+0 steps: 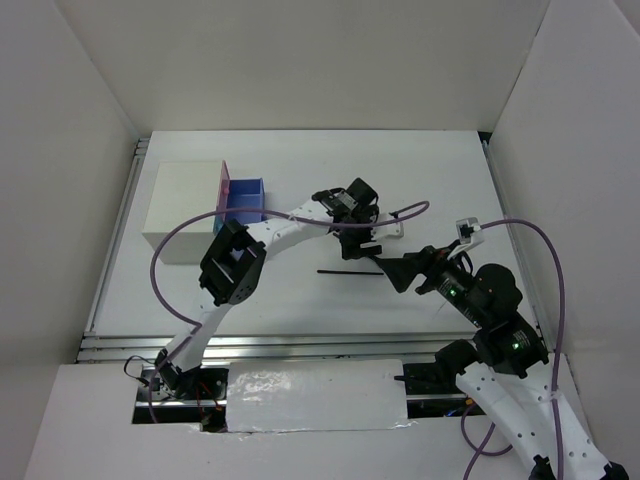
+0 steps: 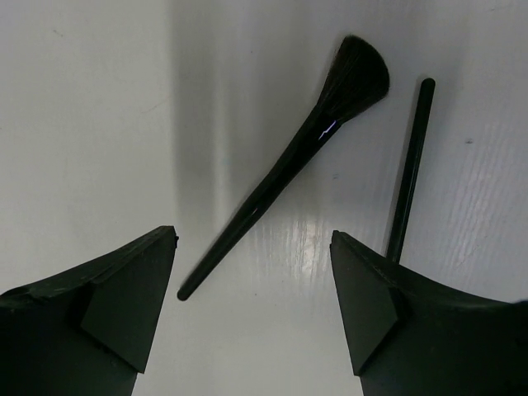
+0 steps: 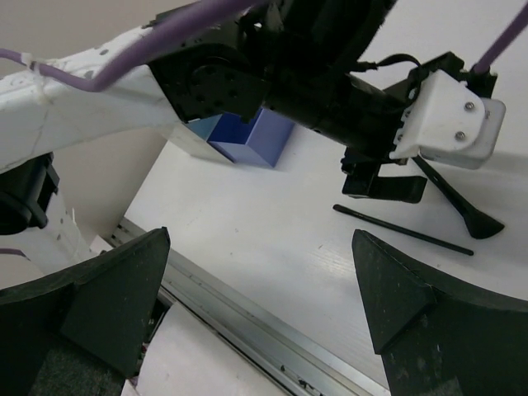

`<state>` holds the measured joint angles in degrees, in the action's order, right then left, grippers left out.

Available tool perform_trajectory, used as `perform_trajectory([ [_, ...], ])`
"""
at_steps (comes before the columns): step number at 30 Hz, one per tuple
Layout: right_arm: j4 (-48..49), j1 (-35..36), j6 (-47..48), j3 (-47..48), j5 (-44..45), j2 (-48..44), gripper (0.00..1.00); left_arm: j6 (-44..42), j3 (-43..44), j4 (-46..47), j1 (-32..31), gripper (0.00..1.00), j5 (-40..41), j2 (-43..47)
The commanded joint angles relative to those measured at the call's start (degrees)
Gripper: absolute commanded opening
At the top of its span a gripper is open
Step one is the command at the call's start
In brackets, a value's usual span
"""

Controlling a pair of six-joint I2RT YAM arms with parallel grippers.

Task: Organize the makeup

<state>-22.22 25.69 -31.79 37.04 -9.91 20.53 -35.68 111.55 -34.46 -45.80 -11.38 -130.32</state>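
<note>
The brush is below on the tabletop, between the open fingers, so my left gripper will next lower onto the middle of the brush's handle (image 2: 277, 179) and close.
A black brush (image 2: 280, 169) with a fanned head lies on the white table between and ahead of my left gripper's (image 2: 253, 241) open fingers, touching neither. A thin black pencil (image 2: 410, 161) lies beside it, its near end hidden behind the right finger (image 2: 371, 297). The top view shows my left gripper (image 1: 362, 245) hovering just above that pencil (image 1: 350, 271). My right gripper (image 3: 260, 241) is open and empty, high over the table's near side, facing the left gripper (image 3: 384, 186), the pencil (image 3: 404, 232) and the brush (image 3: 462, 206). In the top view, my right gripper (image 1: 388, 272) appears just right of the pencil.
A white box (image 1: 185, 210) with a pink drawer and a pulled-out blue drawer (image 1: 245, 200) stands at the left rear. The blue drawer (image 3: 247, 136) shows behind the left arm. A metal rail (image 3: 272, 322) runs along the table's near edge. White walls enclose the table.
</note>
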Motion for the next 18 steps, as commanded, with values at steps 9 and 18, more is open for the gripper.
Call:
perform_trajectory([
  [9,-0.6,0.2,1.4,2.2,0.9,-0.8,1.0,-1.9,4.8,-0.6,0.2,0.84,-2.6,-4.1],
  [18,-0.8,0.2,1.8,1.6,1.3,-1.1,1.0,-1.9,9.7,-3.8,0.3,0.77,-4.4,-8.4],
])
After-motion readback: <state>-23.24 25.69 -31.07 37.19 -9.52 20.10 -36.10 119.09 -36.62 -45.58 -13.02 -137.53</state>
